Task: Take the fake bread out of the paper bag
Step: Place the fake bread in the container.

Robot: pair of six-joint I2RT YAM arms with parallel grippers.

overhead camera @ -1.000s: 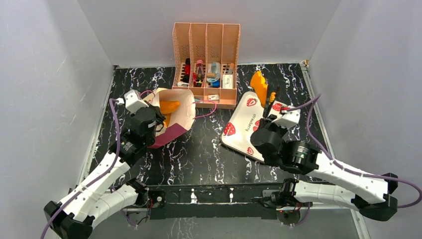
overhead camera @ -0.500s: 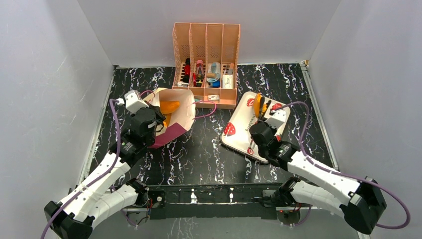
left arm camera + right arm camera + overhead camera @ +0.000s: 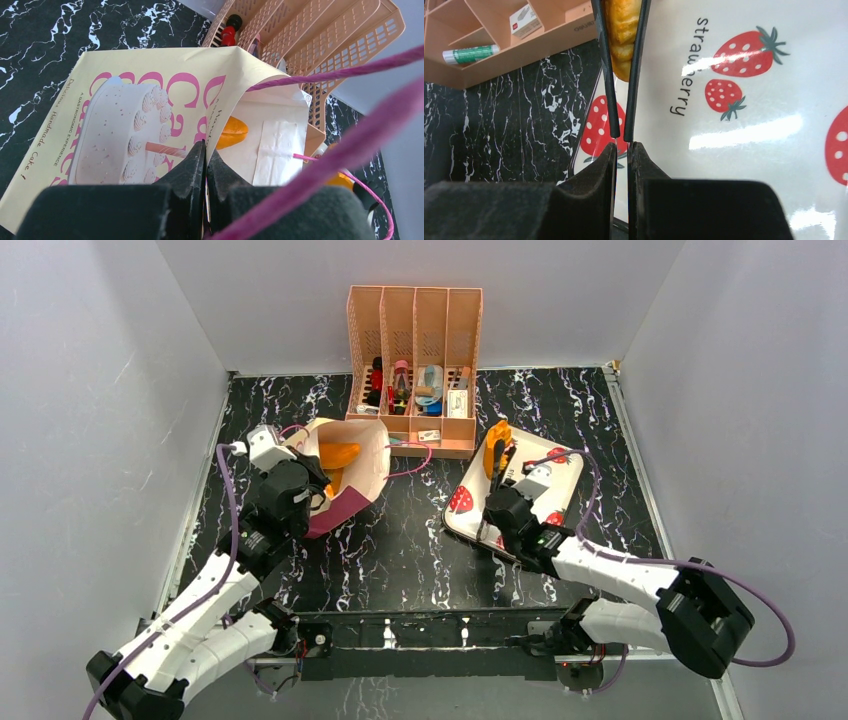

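The tray is empty, so the robot's right gripper needs to go down and ease back next, put the bread on the tray's far end and open the tongs (image 3: 611, 100) to let it go.
The cream paper bag (image 3: 362, 468) stands upright at the left, mouth open to the top. An orange loaf (image 3: 340, 454) shows inside it, and also in the left wrist view (image 3: 232, 132). My left gripper (image 3: 316, 490) is shut on the bag's edge (image 3: 220, 100), its jaws (image 3: 205, 150) pinching the paper. My right gripper (image 3: 503, 498) is shut on black tongs (image 3: 611, 100). The tongs hold a ridged golden bread piece (image 3: 623, 35) just above the strawberry tray (image 3: 749, 100), at the tray's back left end (image 3: 497, 435).
The peach slotted file organiser (image 3: 415, 325) stands at the back centre with small items in it; its front shows in the right wrist view (image 3: 524, 45). Pink cord handles (image 3: 410, 465) trail from the bag toward the organiser. The white strawberry tray (image 3: 465, 512) lies right of centre.
My right arm has swung left and down, carrying the tongs and bread from beyond the tray's back right to over its back left end. The left gripper and bag have stayed put.
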